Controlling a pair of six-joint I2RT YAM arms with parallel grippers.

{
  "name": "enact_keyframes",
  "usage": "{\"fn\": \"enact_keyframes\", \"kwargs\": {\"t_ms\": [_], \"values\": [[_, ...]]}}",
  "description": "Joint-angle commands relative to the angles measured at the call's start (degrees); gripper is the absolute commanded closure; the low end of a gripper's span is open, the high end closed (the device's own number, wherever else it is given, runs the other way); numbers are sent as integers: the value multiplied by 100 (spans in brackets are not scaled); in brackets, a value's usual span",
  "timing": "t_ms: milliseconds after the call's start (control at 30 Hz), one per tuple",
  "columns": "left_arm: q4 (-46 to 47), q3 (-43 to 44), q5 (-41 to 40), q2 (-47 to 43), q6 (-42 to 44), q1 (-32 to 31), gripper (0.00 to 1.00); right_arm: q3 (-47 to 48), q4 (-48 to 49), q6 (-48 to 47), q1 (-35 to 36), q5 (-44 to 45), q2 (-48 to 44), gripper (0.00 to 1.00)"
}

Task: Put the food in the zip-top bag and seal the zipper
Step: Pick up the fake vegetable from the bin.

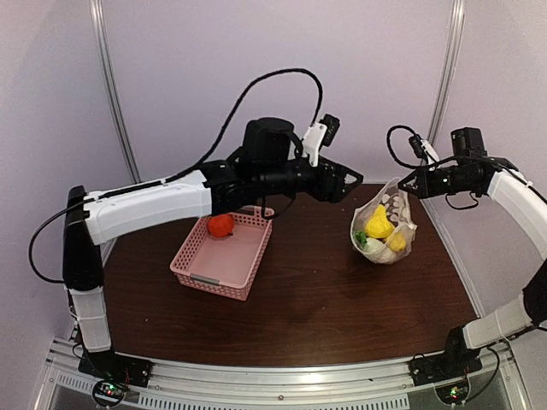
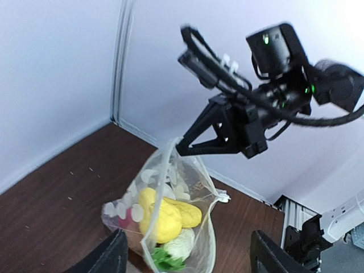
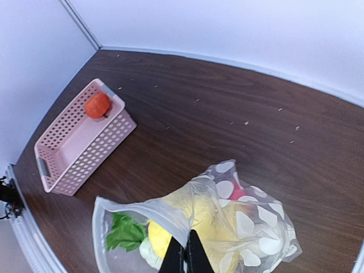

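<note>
My left gripper swings to the left in the top view next, tips downward and lowers onto the orange-red fruit (image 1: pixel 220 225). It is the only food still in the basket (image 1: pixel 209 278).
The zip-top bag (image 1: pixel 386 229) sits at the right of the table, its mouth open toward the left. My right gripper (image 1: pixel 402 184) is shut on its upper rim and holds it up. The right wrist view shows those fingers (image 3: pixel 186 257) pinching the rim. Food lies inside the bag: yellow pieces (image 2: pixel 165 219), a white and green piece (image 2: pixel 170 253) and a bit of red. One orange-red fruit (image 1: pixel 221 225) lies in the pink basket (image 1: pixel 209 278). My left gripper (image 1: pixel 352 181) hangs open just left of the bag's mouth, empty, with its fingers (image 2: pixel 108 259) wide apart.
The pink lattice basket (image 3: pixel 60 170) stands left of centre, under the left arm. Walls close off the back and both sides. Bare brown tabletop (image 1: pixel 325 299) lies between the basket and the bag and toward the near edge.
</note>
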Motion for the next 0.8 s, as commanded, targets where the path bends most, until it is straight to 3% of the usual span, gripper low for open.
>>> {"fn": "enact_keyframes", "kwargs": {"t_ms": [0, 100, 367, 533, 767], "values": [[-889, -313, -1068, -694, 637, 401, 23, -388, 667, -372, -35, 1113, -629, 100], [-1650, -708, -1426, -736, 430, 865, 23, -100, -4, -699, -121, 830, -310, 100], [-1689, -2264, -1923, -1079, -104, 1833, 24, -749, 503, -79, -310, 547, -111, 100], [-1780, -2463, -2053, -922, -77, 2162, 22, -1018, 827, 42, -311, 506, -271, 100], [-2089, -2063, -2045, -307, 290, 2523, 20, -1336, 977, 54, -312, 483, -459, 100]]}}
